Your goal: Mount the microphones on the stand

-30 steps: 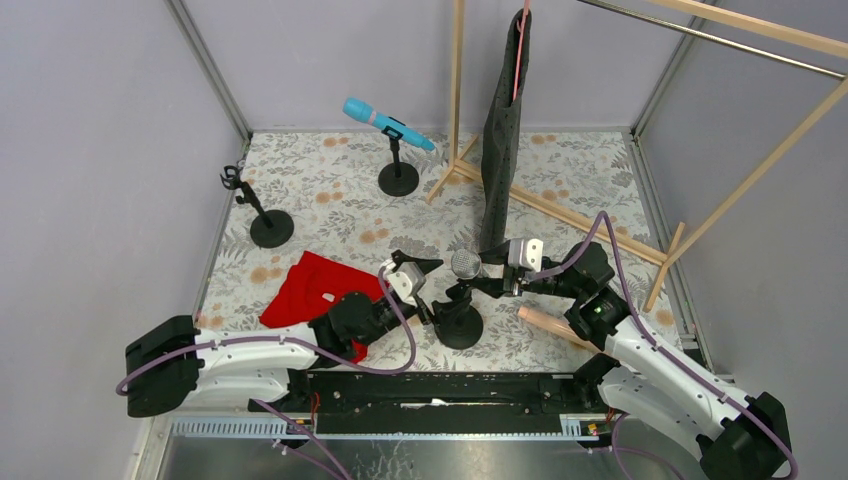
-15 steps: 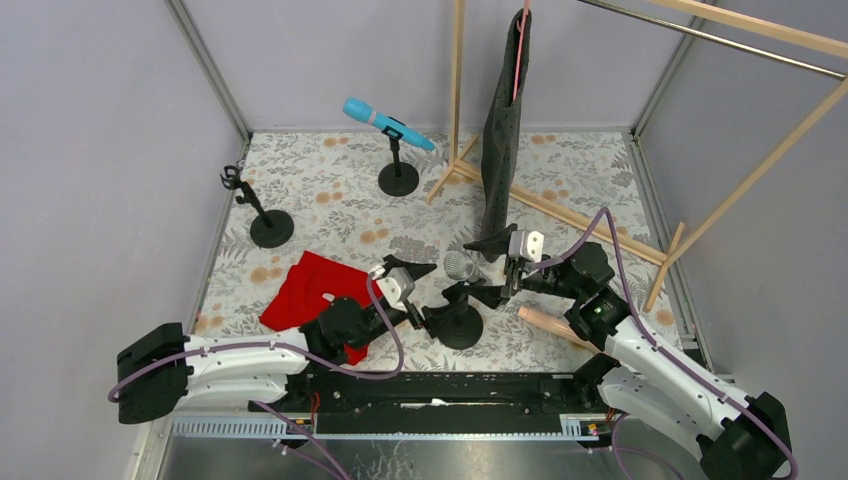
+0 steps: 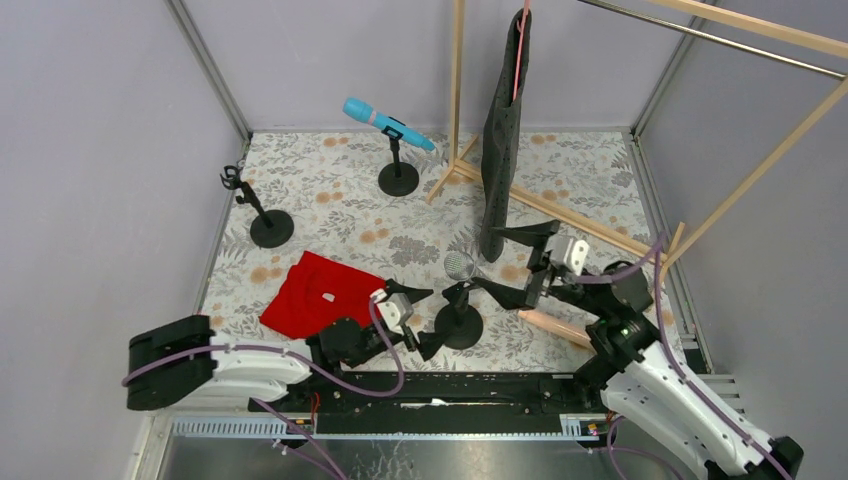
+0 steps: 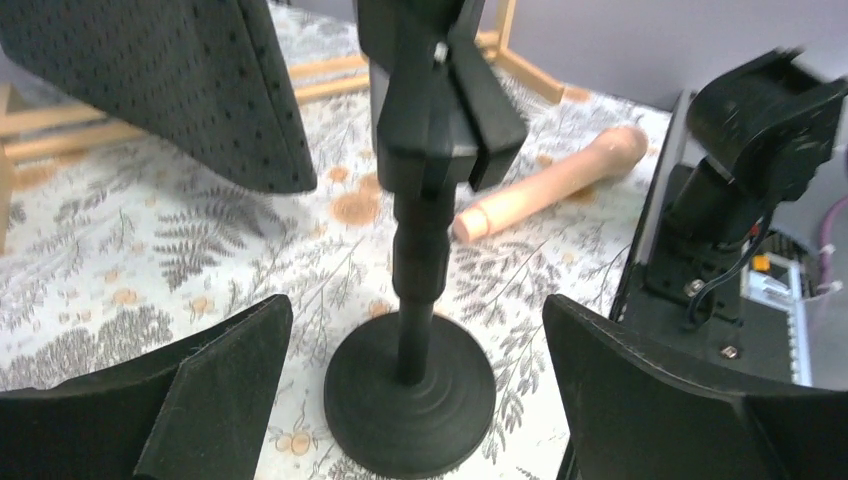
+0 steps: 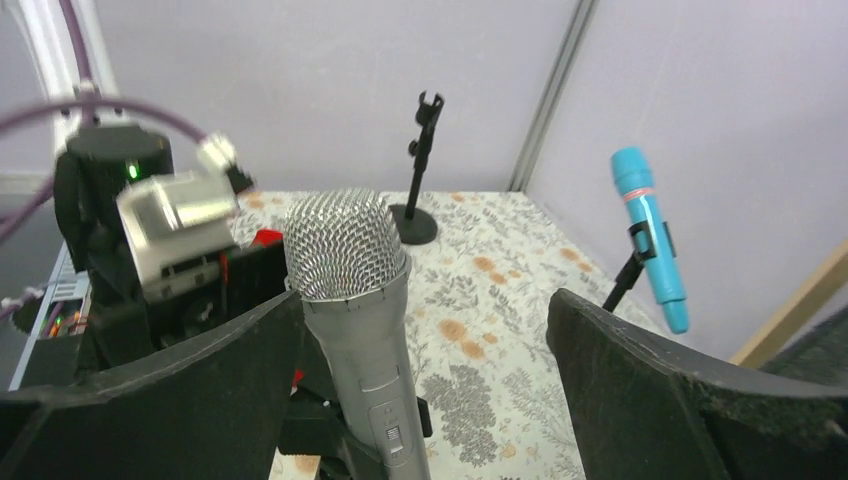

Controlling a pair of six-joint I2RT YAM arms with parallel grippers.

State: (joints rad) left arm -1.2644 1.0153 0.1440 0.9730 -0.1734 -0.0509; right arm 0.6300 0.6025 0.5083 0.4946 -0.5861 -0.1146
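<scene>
I will next move my left gripper to the right in the top view, onto the near stand's pole under the clip (image 3: 460,308) (image 4: 417,297), because that pole lines up between its open fingers.
A silver-grey microphone (image 3: 460,266) sits in the clip of the near black stand (image 3: 458,327), head up and tilted left. My right gripper (image 3: 490,258) is open around its body, which passes close by the left finger (image 5: 200,380). My left gripper (image 3: 425,320) is open, with its fingers on either side of that stand's base (image 4: 410,395) and not touching it. The cyan-blue microphone (image 3: 385,123) is clipped in the far stand (image 3: 398,180). The peach-pink microphone (image 3: 555,328) lies on the table by my right arm. A third stand (image 3: 262,218) at the left holds nothing.
A red cloth (image 3: 315,290) lies left of the near stand. A dark garment (image 3: 500,130) hangs from the wooden rack (image 3: 560,210), whose foot runs diagonally across the right of the floral table. Grey walls enclose the table on three sides.
My right gripper has opened off the silver-grey microphone and drawn back to the right. The microphone stays in the clip. My left arm has pulled back a little toward the near edge.
</scene>
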